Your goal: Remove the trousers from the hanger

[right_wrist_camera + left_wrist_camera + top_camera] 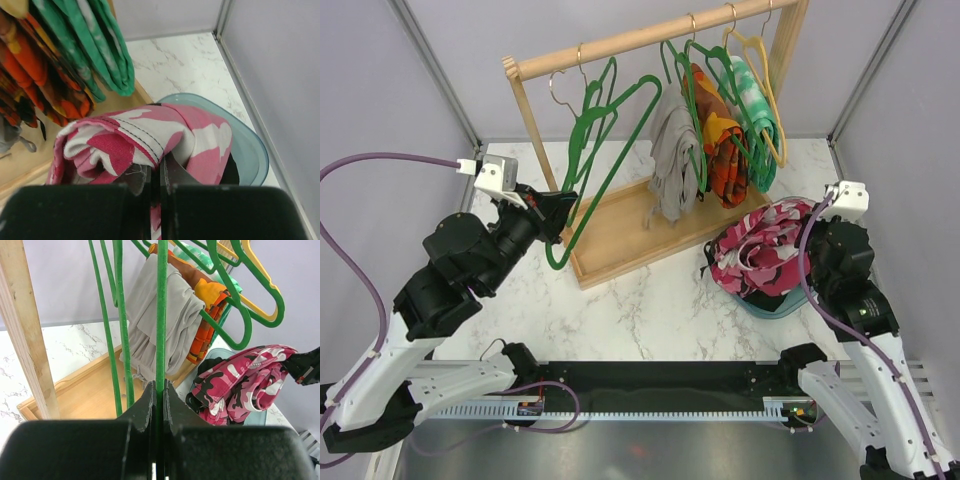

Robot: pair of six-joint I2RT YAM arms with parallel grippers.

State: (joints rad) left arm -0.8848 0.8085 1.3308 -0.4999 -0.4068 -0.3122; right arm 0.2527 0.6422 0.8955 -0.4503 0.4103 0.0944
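The held fold is still raised above the teal bin where the rest lies bunched, so I should bring my right gripper down toward the bin and open it.
My left gripper [560, 215] is shut on the sloping shoulder of an empty green hanger [605, 150], seen clamped between the jaws in the left wrist view [161, 315]. Grey trousers [672, 170], orange-patterned trousers [723, 150] and green-white trousers [757, 100] hang on hangers further right on the rod. The pink-white-dark camouflage trousers [760, 248] lie bunched in a teal bin [775, 305]. My right gripper [156, 172] is shut on a fold of them [150, 135]. Dark fabric [231, 172] shows beneath them in the bin.
The wooden rack has a rod [640, 35], a left post [25, 330] and a tray base [620, 235] on the marble table. A yellow hanger [775, 110] hangs at the rod's right end. Walls enclose the back and both sides.
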